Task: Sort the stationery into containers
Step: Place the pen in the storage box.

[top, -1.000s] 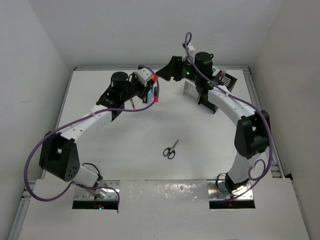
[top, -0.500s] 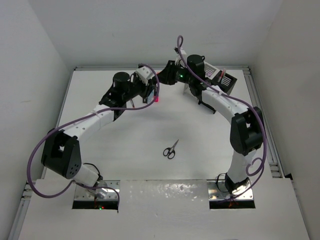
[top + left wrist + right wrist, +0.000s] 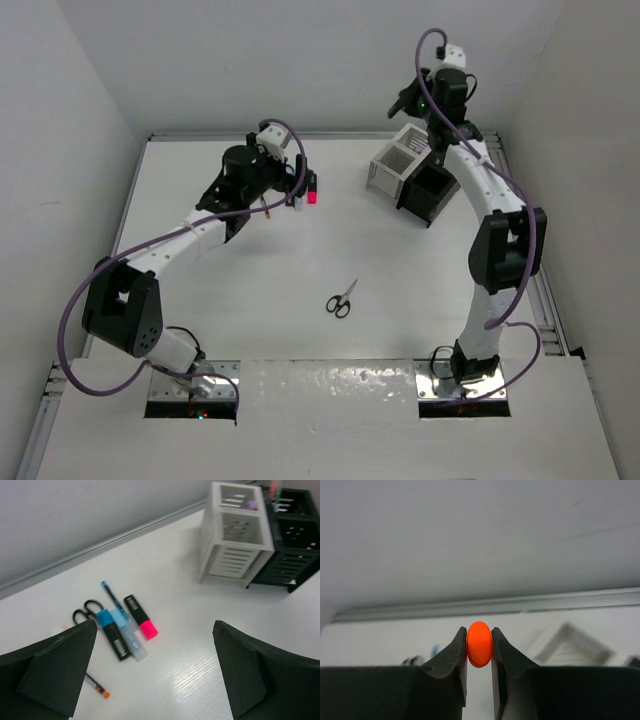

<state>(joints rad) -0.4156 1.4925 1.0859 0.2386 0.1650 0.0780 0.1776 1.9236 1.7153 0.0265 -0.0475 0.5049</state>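
My right gripper first turns toward the section's opening next, then brings the orange marker down, to get it over the white container's far section (image 3: 413, 139) (image 3: 573, 647).
My right gripper (image 3: 479, 645) is shut on the rounded end of an orange marker (image 3: 479, 643). It hangs high (image 3: 415, 100) over the back of the table, above the white container (image 3: 395, 163) and the black container (image 3: 436, 190) beside it. My left gripper (image 3: 155, 672) is open and holds nothing, high over the table at the back centre (image 3: 300, 185). Below it lie a pink-capped marker (image 3: 141, 616), a blue-capped black marker (image 3: 111, 632), a pale blue marker (image 3: 129, 639), a teal pen (image 3: 110, 594), black scissors (image 3: 85, 611) and a thin orange-tipped pen (image 3: 97, 687). A second pair of scissors (image 3: 341, 298) lies mid-table.
White walls stand close on three sides, with a raised rail along the table's back edge (image 3: 125, 535). The left wrist view shows the white container (image 3: 240, 535) and the black container (image 3: 292, 545) side by side, with something pink standing in the black one.
The right gripper closed on the orange marker next to the left gripper, then rose and swung right above the containers. The left gripper opened and let go.
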